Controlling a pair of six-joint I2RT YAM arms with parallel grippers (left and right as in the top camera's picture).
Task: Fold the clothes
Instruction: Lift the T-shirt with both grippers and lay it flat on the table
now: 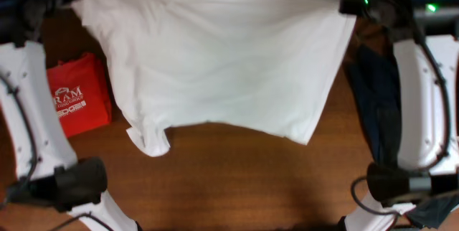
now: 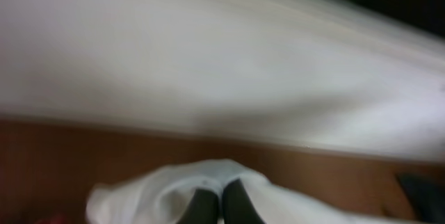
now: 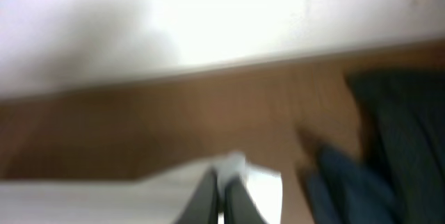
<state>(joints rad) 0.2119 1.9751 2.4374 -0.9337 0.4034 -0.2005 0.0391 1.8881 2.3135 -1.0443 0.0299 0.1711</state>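
My left gripper should next go back down over the tabletop beside the red bag, which lies below it and nearer my base, to let go of the raised fold.
A white T-shirt hangs spread across the far half of the wooden table, held up at its two top corners. My left gripper is shut on a bunched fold of the white T-shirt at the far left. My right gripper is shut on the shirt's white edge at the far right. A red bag with white lettering lies at the left. A navy shirt lies at the right and shows in the right wrist view.
The wooden table shows bare brown wood along the near side. The white arm links run down both sides; the right arm lies over the navy cloth.
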